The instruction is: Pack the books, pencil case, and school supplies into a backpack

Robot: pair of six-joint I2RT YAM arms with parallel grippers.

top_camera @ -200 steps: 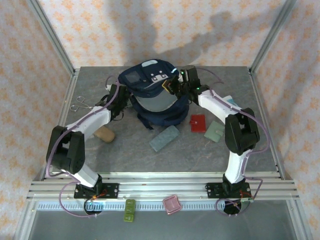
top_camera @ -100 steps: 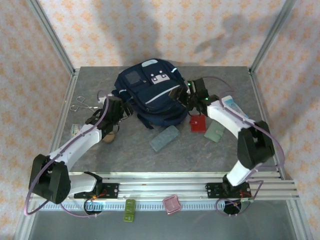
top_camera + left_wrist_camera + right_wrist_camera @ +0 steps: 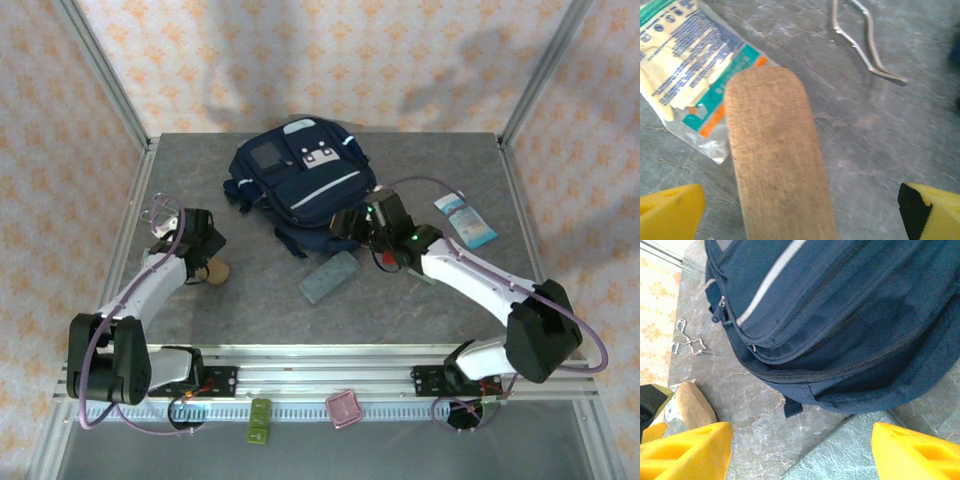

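I should next move my left gripper down and a little outward around the long sides of the tan oblong pouch (image 3: 214, 271) (image 3: 777, 160) and close it, because the pouch is below, lengthwise between my open fingers.
The navy backpack (image 3: 300, 185) lies at the back centre of the table, and its zipped side (image 3: 840, 315) fills the top of the right wrist view. The grey-blue pencil case (image 3: 329, 276) lies just in front of it, its end (image 3: 850, 457) below my open right gripper (image 3: 802, 455), which hovers at the backpack's front right edge (image 3: 343, 224). My left gripper (image 3: 800, 220) is open above a tan oblong pouch (image 3: 777, 160), left of the backpack (image 3: 205, 252). Neither gripper holds anything. The books are out of view. The school supplies are hidden under my right arm.
Metal scissors (image 3: 160, 212) and a printed plastic packet (image 3: 685, 65) lie by the tan pouch (image 3: 212, 270) at the left. A white-and-blue tube (image 3: 465, 220) lies at the right. A green piece (image 3: 260, 420) and a pink piece (image 3: 343, 408) sit on the front rail.
Both grippers have opened and drawn away from the backpack, which has settled flat. The left arm swung left over the tan pouch; the right arm came forward over the pencil case.
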